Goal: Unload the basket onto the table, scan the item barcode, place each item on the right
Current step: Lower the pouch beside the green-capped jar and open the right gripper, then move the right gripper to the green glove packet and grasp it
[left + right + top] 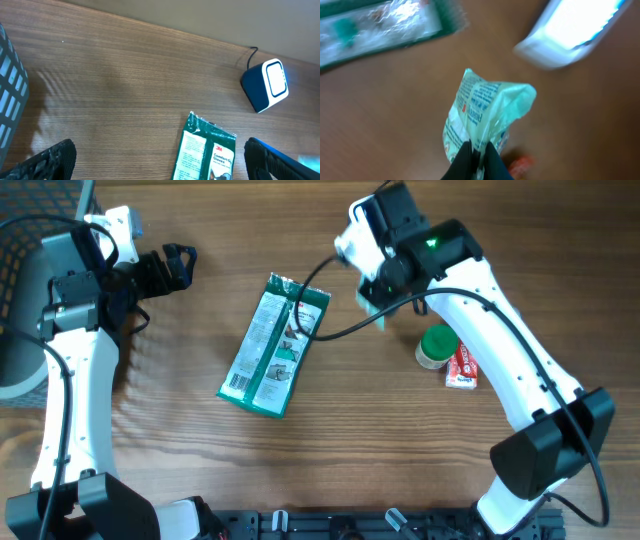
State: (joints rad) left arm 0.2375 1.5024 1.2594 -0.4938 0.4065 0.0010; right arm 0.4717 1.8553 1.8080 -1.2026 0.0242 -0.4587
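Note:
The packet should be released on the bare wood [388,376] beside the green-lidded jar, so my right gripper will move back and down to that spot next.
My right gripper [479,156] is shut on the upper edge of a pale green plastic packet [487,112] with blue print, which hangs down from the fingers above the table. In the overhead view that packet [376,307] shows as a small mint patch under the right wrist. The white-faced blue scanner [265,86] sits on the table at the back; in the blurred right wrist view the scanner [570,31] lies just beyond the packet. My left gripper [176,264] hangs open and empty at the far left, and its fingers [52,159] frame wood and the end of the green gloves package.
A green gloves package [274,346] lies flat mid-table, with a black cable [318,298] looping over its top end. A green-lidded jar [437,345] and a red-and-white packet [462,367] sit under the right arm. A dark mesh basket [18,242] stands at the left edge.

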